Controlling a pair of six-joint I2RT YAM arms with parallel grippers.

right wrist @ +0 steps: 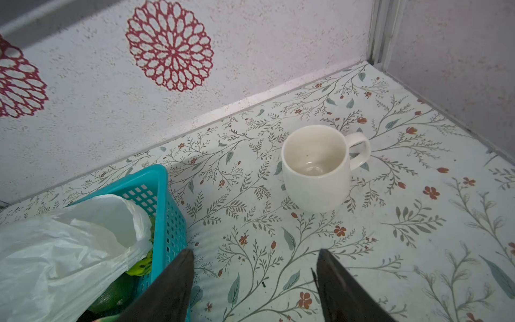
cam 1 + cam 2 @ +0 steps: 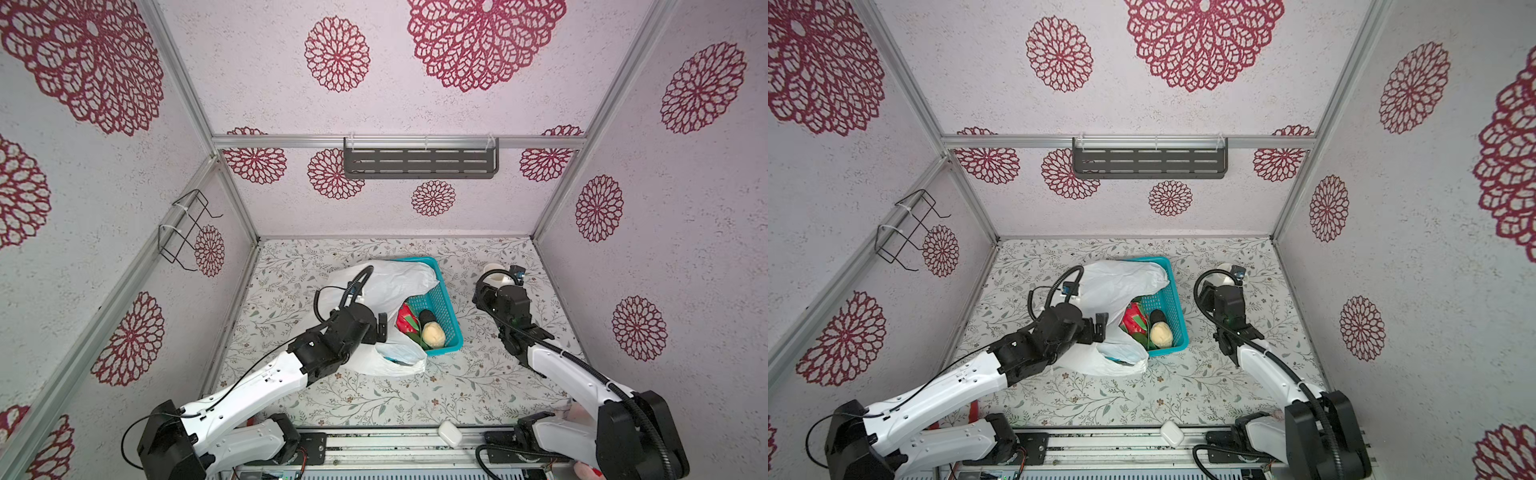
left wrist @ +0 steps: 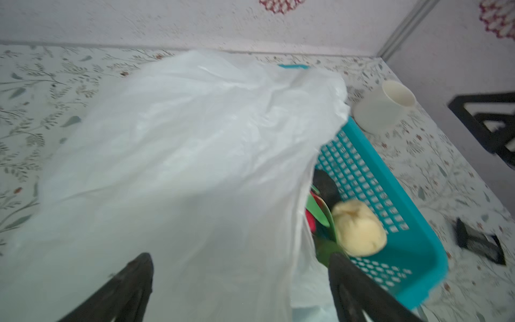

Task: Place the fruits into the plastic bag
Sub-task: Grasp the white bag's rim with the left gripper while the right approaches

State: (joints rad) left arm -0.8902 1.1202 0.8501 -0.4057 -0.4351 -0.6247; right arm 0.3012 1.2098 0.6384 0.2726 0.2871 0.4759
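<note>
I will next lower my left gripper onto the bag's edge beside the fruits and close on it, since that edge runs below the gripper, between its open fingers.
The translucent white plastic bag (image 2: 390, 282) (image 2: 1117, 282) (image 3: 181, 153) (image 1: 55, 251) lies crumpled over the left and far part of a teal perforated basket (image 2: 446, 307) (image 2: 1173, 303) (image 3: 390, 195) (image 1: 167, 209). In the basket lie the fruits: a pale yellow knobbly one (image 2: 434, 334) (image 2: 1160, 333) (image 3: 359, 231), a red one (image 2: 405, 320) (image 2: 1133, 320) with green leaves, and a green one (image 1: 117, 290) partly under the bag. My left gripper (image 2: 380, 328) (image 2: 1100, 326) (image 3: 239, 256) is open above the bag's edge, holding nothing. My right gripper (image 2: 484, 291) (image 1: 255, 251) is open over bare table right of the basket.
A white mug (image 2: 494, 270) (image 3: 384, 108) (image 1: 317, 172) stands upright just beyond my right gripper, near the back right corner. A dark rounded item (image 2: 427, 317) lies in the basket. A small white box (image 2: 450, 433) sits on the front rail. Walls close in on three sides.
</note>
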